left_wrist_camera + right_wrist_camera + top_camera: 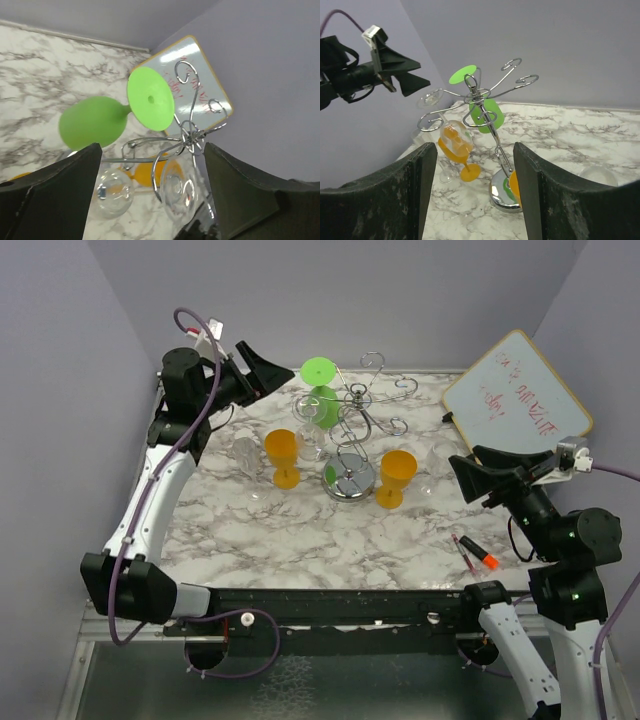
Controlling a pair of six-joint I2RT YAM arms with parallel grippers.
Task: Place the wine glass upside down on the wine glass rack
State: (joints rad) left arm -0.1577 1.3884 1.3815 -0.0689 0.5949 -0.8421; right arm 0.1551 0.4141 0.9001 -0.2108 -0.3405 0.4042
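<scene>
The upright clear glass's open rim is below and back of my left gripper, so my left gripper should next move back, tip its fingers down and lower them onto it.
The chrome wine glass rack stands mid-table on its round shiny base. A green wine glass hangs upside down from one hook arm, foot up. A clear wine glass hangs upside down beside it. My left gripper is open and empty, just left of the green glass and apart from it. In the left wrist view the green glass and the hanging clear glass lie ahead of the gripper. My right gripper is open and empty, right of the rack.
Two orange glasses stand upright on either side of the rack base. A clear glass stands at the left, and another clear one sits at the right. A whiteboard leans at the back right. A marker lies near the front right.
</scene>
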